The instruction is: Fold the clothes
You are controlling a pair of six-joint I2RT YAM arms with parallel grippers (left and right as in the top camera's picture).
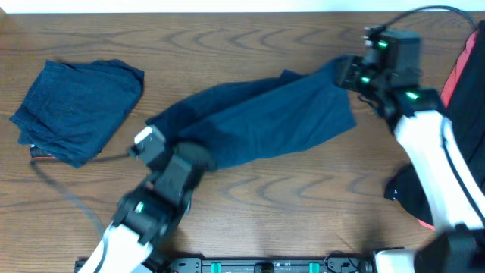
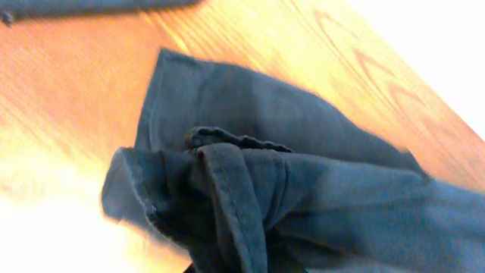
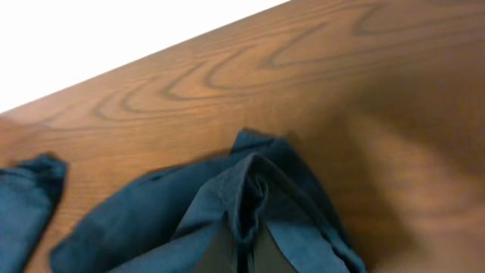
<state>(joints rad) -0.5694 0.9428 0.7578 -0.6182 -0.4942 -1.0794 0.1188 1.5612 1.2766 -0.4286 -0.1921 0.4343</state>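
Observation:
The robot's right gripper needs to go down toward the small cloth peak and release the cloth's corner, since that peak is below the gripper and to its left in the overhead view.
A dark navy-blue garment lies stretched across the middle of the wooden table. My left gripper is shut on its bunched lower-left end, which fills the left wrist view with a hemmed edge; the fingers are hidden by fabric. My right gripper is shut on the garment's upper-right corner, and the right wrist view shows a fold of cloth pinched between the fingers. A second navy garment lies folded at the far left.
Black and coral-red clothes sit at the right edge behind the right arm. A dark piece lies at the lower right. The left arm's cable loops above the table at the lower left.

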